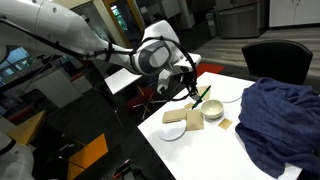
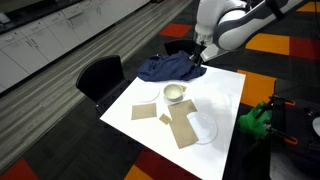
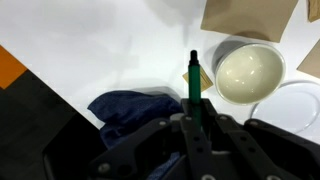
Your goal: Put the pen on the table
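Observation:
I need to lower the pen (image 1: 203, 96) next onto the bare tabletop between the blue cloth and the plate by the cardboard, and then let go of it.
My gripper (image 3: 196, 128) is shut on the dark green pen (image 3: 194, 80), which sticks out from between the fingers. I hold it in the air above the large white table (image 3: 100, 45), between the blue cloth and the small bowl. In one exterior view the gripper (image 1: 190, 88) (image 2: 200, 55) hangs over the table (image 1: 200, 155) (image 2: 228, 95) near the cloth, in the other by the bowl and cardboard. The pen (image 1: 203, 96) shows as a thin dark stick slanting down to the left, just left of the bowl. It is too small to make out in the exterior view from the table's far corner.
A small cream bowl (image 3: 248, 72) (image 1: 214, 109) (image 2: 175, 92) stands beside a white plate (image 3: 297, 105) (image 2: 203, 128). Brown cardboard pieces (image 3: 250, 15) (image 2: 182, 130) lie on the table. A crumpled blue cloth (image 3: 130, 110) (image 1: 280, 120) (image 2: 168, 68) covers one end. A black chair (image 2: 100, 75) stands at the edge.

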### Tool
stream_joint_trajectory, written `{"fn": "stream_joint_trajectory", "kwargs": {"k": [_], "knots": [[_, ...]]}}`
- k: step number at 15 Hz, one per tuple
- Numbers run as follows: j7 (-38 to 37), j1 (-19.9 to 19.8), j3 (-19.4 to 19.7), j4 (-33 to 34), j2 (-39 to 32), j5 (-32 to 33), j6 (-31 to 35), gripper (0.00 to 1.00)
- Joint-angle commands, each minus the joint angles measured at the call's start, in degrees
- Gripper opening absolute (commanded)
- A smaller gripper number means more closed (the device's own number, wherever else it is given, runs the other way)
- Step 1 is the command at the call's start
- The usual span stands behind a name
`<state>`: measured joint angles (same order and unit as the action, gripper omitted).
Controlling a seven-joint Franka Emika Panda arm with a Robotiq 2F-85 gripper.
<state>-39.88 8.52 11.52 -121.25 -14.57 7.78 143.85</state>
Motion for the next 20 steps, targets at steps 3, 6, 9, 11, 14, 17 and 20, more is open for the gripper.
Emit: {"fn": "stream_joint_trajectory", "kwargs": {"k": [3,6,9,11,14,17,20], "knots": [[-2.0,-3.2,-1.5,-7.4,5.6,0.4,-3.7,0.03],[-1.3,-4.4,-2.4,-7.2,4.0,-0.8,-4.8,0.03],[0.3,-5.3,-3.4,-7.1,1.8,-3.6,-3.8,0.03],[0.8,-5.8,-3.9,-6.5,0.1,-5.6,-4.5,0.03],[1.2,-6.3,-4.1,-5.6,-3.4,-7.9,-5.5,0.03],[2.1,-6.9,-4.1,-4.6,-7.2,-9.9,-5.3,0.03],[4.0,-7.9,-4.3,-2.8,-11.7,-12.0,-4.0,0.03]]}}
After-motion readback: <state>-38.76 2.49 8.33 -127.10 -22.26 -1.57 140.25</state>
